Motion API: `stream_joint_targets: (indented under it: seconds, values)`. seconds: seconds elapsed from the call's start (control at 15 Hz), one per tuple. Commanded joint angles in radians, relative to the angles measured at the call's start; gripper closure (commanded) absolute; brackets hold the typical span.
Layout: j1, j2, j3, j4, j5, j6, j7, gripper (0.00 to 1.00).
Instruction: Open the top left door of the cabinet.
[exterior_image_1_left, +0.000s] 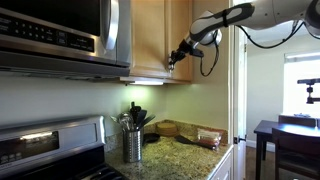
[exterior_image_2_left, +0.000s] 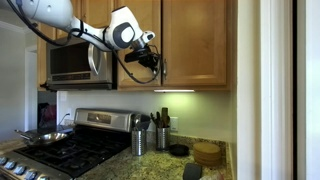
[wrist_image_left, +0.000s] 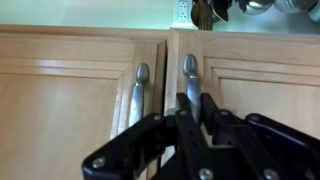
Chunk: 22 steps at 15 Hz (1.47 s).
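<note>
My gripper draws back with the handle next, turning around toward the steel microwave (exterior_image_2_left: 74, 64), then releases it, because the door still covers the cabinet front.
The cabinet (exterior_image_2_left: 195, 45) is light maple wood, with two doors meeting at the middle; it also shows side-on in an exterior view (exterior_image_1_left: 150, 40). The wrist view looks upside down, so the top left door (wrist_image_left: 260, 90) is at the right there. Its silver bar handle (wrist_image_left: 189, 68) runs between my gripper's (wrist_image_left: 192, 108) black fingers, which are shut on it. The twin door (wrist_image_left: 60, 100) and its handle (wrist_image_left: 140, 80) lie beside it. The held door looks slightly ajar, standing out from its closed twin. My gripper is at the handles in both exterior views (exterior_image_2_left: 153, 62) (exterior_image_1_left: 174, 58).
A steel microwave (exterior_image_2_left: 75, 62) hangs right beside the cabinet, above a stove (exterior_image_2_left: 60, 150). Below the cabinet, utensil holders (exterior_image_2_left: 160, 135) stand and a black spatula lies on a granite counter (exterior_image_1_left: 185, 158). A wall edge (exterior_image_2_left: 250, 90) is past the cabinet.
</note>
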<state>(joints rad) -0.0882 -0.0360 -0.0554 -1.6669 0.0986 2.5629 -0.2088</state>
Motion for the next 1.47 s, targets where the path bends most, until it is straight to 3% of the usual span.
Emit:
stream_joint_targets:
  seconds: [0.0, 0.6, 1.2, 1.27, 1.4]
  values:
    - [0.043, -0.155, 0.023, -0.223, -0.009, -0.008, -0.006, 0.92]
    - [0.11, -0.404, 0.039, -0.445, -0.043, -0.039, -0.044, 0.92]
    - [0.191, -0.602, 0.111, -0.568, -0.091, -0.142, -0.025, 0.91]
    - [0.206, -0.616, 0.119, -0.572, -0.088, -0.163, -0.025, 0.59]
    - [0.247, -0.634, 0.137, -0.583, -0.079, -0.185, -0.034, 0.55]
